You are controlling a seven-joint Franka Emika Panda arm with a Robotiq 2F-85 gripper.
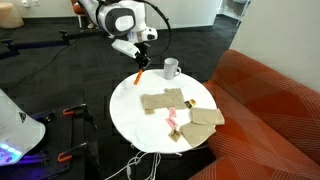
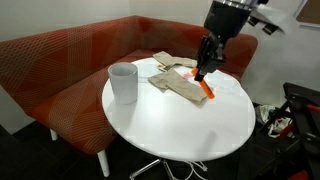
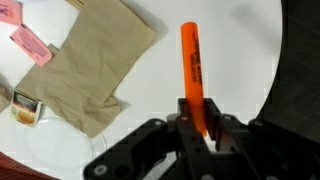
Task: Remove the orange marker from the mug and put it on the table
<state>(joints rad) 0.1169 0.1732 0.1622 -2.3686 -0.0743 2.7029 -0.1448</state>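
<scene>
The orange marker (image 2: 206, 90) is still held tilted above the table. It goes down with my gripper onto the bare tabletop (image 2: 183, 110) beside the tan cloth next and is released there.
My gripper (image 3: 196, 125) is shut on one end of the orange marker (image 3: 192, 65), which points away from the jaws over the white table (image 3: 230, 50). In both exterior views the gripper (image 2: 205, 72) (image 1: 142, 68) holds the marker (image 2: 206, 90) (image 1: 140, 74) tilted just above the round table (image 2: 190, 125) (image 1: 130, 115); I cannot tell whether its tip touches the top. The white mug (image 2: 123, 82) (image 1: 171, 68) stands upright on the table, apart from the gripper, with nothing sticking out of it.
Tan cloths (image 3: 90, 65) (image 2: 180, 82) (image 1: 165, 100) lie on the table beside the marker, with pink objects (image 3: 30, 45) (image 1: 172, 120) among them. An orange-red sofa (image 2: 60, 60) (image 1: 265, 110) curves round the table.
</scene>
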